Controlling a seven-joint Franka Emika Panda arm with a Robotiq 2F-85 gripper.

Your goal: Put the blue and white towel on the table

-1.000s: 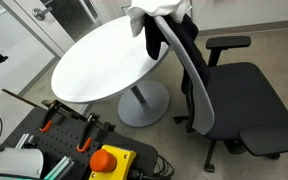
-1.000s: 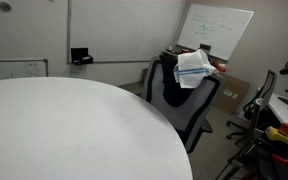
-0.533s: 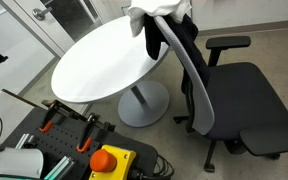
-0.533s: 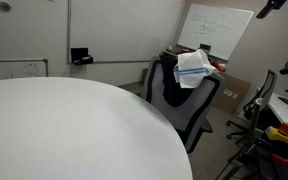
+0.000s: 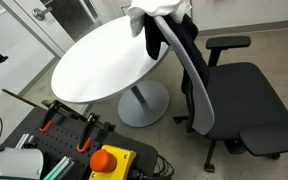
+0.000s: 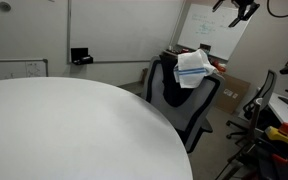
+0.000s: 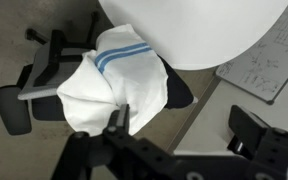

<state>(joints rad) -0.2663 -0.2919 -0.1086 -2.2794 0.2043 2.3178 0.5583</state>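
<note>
The gripper moves down and across onto the towel's white top (image 6: 197,55) (image 7: 129,102) next, since that lies below it and to its left in the wrist view.
The blue and white towel (image 5: 147,12) is draped over the backrest top of a black office chair (image 5: 234,95), next to the round white table (image 5: 99,60). It shows in both exterior views (image 6: 192,68). In the wrist view the towel (image 7: 109,85) lies left of centre, its blue stripes towards the table (image 7: 204,30). My gripper (image 7: 184,125) is open and empty, well above the towel. One finger lines up over the towel's edge and the other is off to the right. In an exterior view the gripper (image 6: 236,8) hangs high, above and right of the chair (image 6: 184,105).
A whiteboard (image 6: 219,30) leans on the wall behind the chair, with a cardboard box (image 6: 229,95) below it and another chair (image 6: 266,95) to the right. A stand with an orange stop button (image 5: 109,160) is near the table's pedestal (image 5: 139,100).
The gripper has moved further into the exterior view from the top right corner, towards the chair. The towel, chair and table have not moved.
</note>
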